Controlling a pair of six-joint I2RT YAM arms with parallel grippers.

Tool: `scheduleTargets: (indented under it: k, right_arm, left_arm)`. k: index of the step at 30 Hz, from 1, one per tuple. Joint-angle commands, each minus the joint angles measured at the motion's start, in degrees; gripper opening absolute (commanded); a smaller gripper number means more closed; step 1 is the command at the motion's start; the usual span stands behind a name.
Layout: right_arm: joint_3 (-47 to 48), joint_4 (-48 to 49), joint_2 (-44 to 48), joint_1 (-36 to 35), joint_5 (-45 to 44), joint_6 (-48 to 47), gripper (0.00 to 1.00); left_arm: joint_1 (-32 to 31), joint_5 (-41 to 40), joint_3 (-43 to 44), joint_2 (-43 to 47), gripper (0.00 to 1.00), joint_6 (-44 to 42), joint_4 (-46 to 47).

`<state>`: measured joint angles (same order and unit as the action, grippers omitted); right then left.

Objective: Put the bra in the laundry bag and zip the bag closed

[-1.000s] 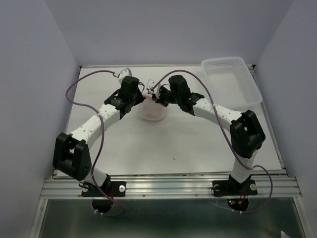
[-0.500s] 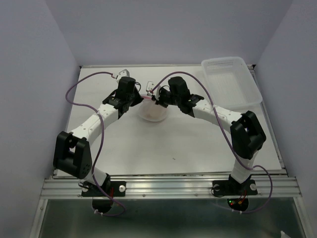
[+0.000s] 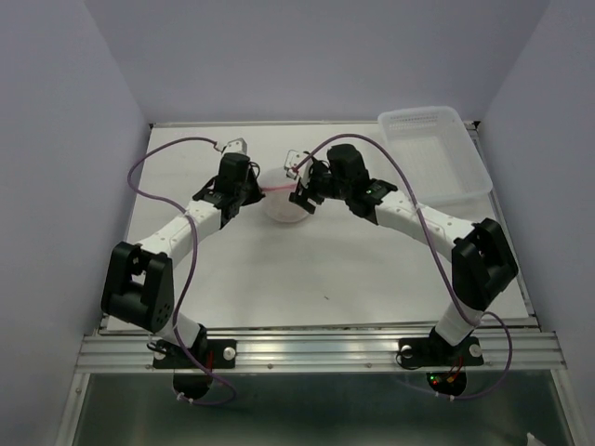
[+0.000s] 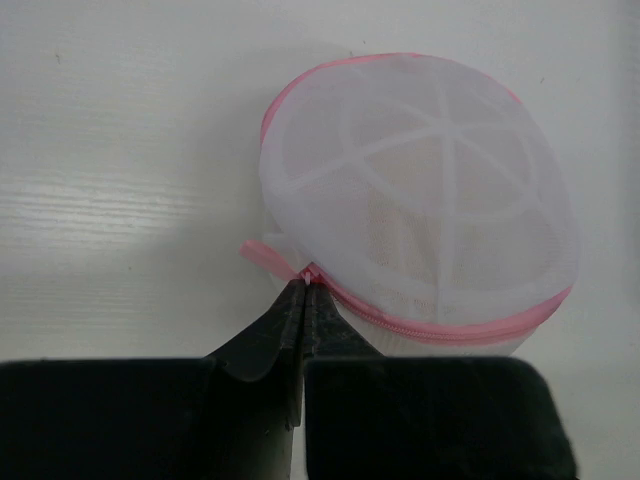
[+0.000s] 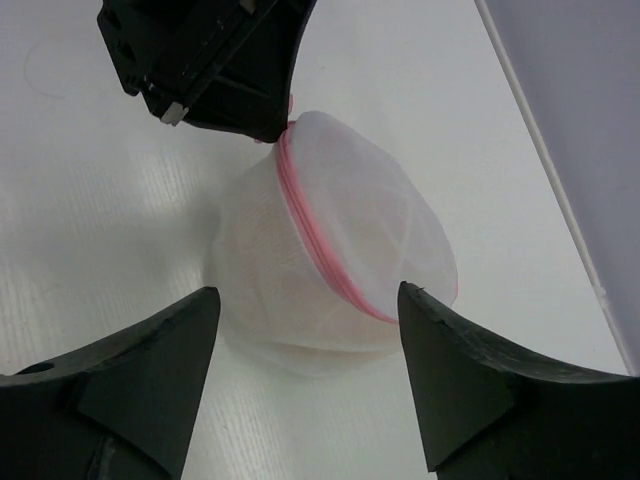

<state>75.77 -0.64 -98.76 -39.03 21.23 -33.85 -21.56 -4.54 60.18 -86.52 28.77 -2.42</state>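
My left gripper holds the zipper pull, which is already at the zipper's end [image 3: 262, 190] [image 4: 307, 274] beside the pink tab. It will first move back a little with the pull to let go of it.
The laundry bag [image 3: 284, 206] is a white mesh dome with a pink zipper rim [image 4: 450, 325], and it rests on the table between both arms. Peach fabric of the bra [image 4: 395, 228] shows faintly through the mesh. My left gripper [image 4: 303, 290] is shut on the small white zipper pull [image 4: 308, 272] at the bag's near left edge; from above, the left gripper [image 3: 257, 190] sits at the bag's left side. My right gripper [image 5: 308, 290] stands open a little short of the laundry bag [image 5: 340, 250], with nothing between its fingers. Seen from above, the right gripper [image 3: 299, 197] is at the bag's right side.
A rectangular clear-white plastic basket [image 3: 456, 172] stands at the back right corner of the table. Purple cables loop over both arms. Walls close in the table on the left, back and right.
My right gripper has opened and let go of the bag, drawing back a little to the right. The left gripper stays shut on the zipper pull and has shifted slightly away.
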Motion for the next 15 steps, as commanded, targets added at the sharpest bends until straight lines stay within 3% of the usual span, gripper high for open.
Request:
scheduleTargets:
  k: [1, 5, 9, 10, 11, 14, 15]
  right_arm:
    - [-1.15, 2.48, 5.59, 0.09, 1.54, 3.34, 0.79]
    - [-3.95, 8.98, 7.18, 0.09, -7.92, 8.79, 1.00]
    - [-3.35, 10.14, 6.39, 0.09, -16.47, 14.66, 1.00]
    - [-3.08, 10.31, 6.13, 0.09, -18.14, 15.82, 1.00]
    - [-2.82, 10.23, 5.95, 0.09, -20.77, 16.87, 1.00]
    - [-2.73, 10.84, 6.21, 0.09, -27.70, 20.74, 1.00]
    - [-3.17, 11.54, 6.47, 0.70, -29.48, 23.01, 1.00]
  left_arm:
    - [-1.03, 0.67, -3.14, 3.46, 0.00, -7.50, 4.70]
    - [-1.11, 0.49, -5.77, 3.29, 0.00, -9.52, 6.19]
    - [-1.90, 2.68, -8.06, 3.73, 0.00, -11.10, 8.92]
    - [-2.86, 2.08, -8.06, 3.73, 0.04, -11.20, 9.01]
    - [-3.39, 1.47, -7.98, 3.81, 0.12, -11.20, 9.01]
    - [-4.54, 2.41, -7.45, 5.04, 0.54, -11.90, 9.01]
    - [-4.98, 3.12, -7.01, 6.18, 0.94, -11.81, 8.83]
